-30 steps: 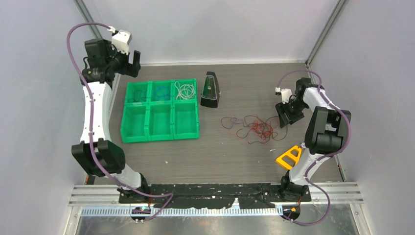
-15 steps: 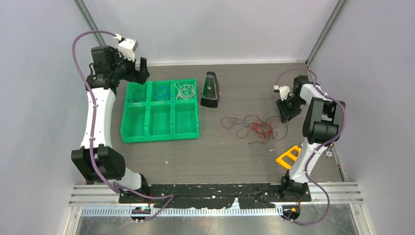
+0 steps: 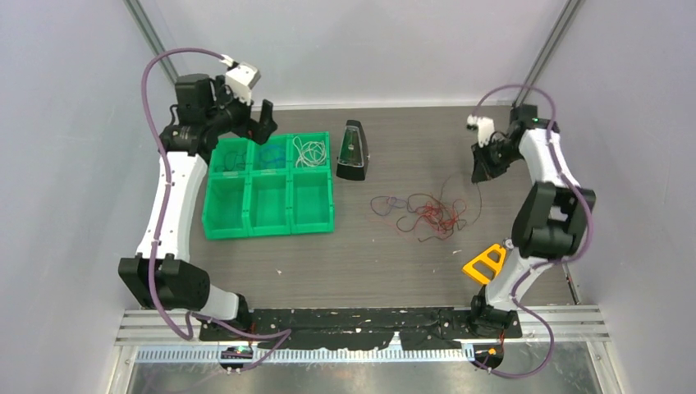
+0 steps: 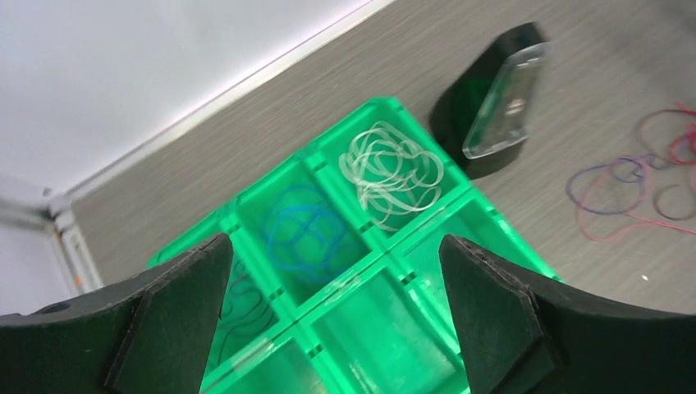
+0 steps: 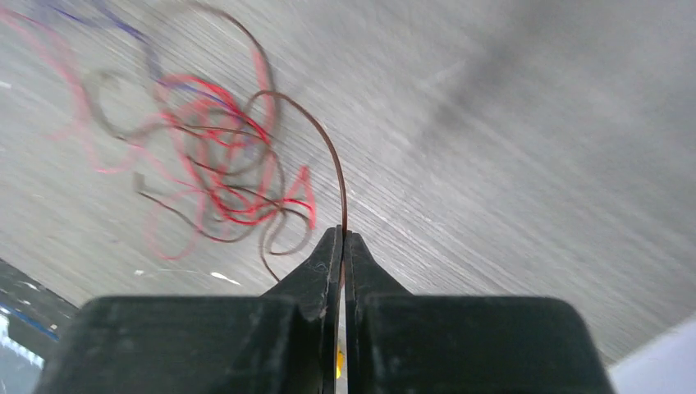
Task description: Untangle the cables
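The brown cable still arcs from the right gripper into the tangle, so the left gripper should move past the metronome-shaped object onto its free run (image 3: 444,185).
A tangle of thin red, brown and purple cables (image 3: 423,212) lies on the dark table right of centre. My right gripper (image 3: 481,172) is shut on a brown cable (image 5: 332,164) whose free run arcs from the fingertips back down into the tangle (image 5: 213,156); the gripper is lifted off the table at the back right. My left gripper (image 3: 261,125) hangs open over the back row of the green bin tray (image 3: 322,223), nothing between its fingers (image 4: 176,304). In the tray's back cells lie a blue cable (image 4: 304,234), a white cable (image 4: 390,172) and a dark cable (image 4: 246,295).
A black metronome-shaped object (image 3: 353,152) stands just right of the tray. A yellow triangular piece (image 3: 485,263) lies near the right arm's base. Grey walls close in the table at the back and both sides.
My right gripper closed on the brown cable and rose toward the back, drawing the strand up out of the tangle. The left arm swung right from the back corner to over the tray.
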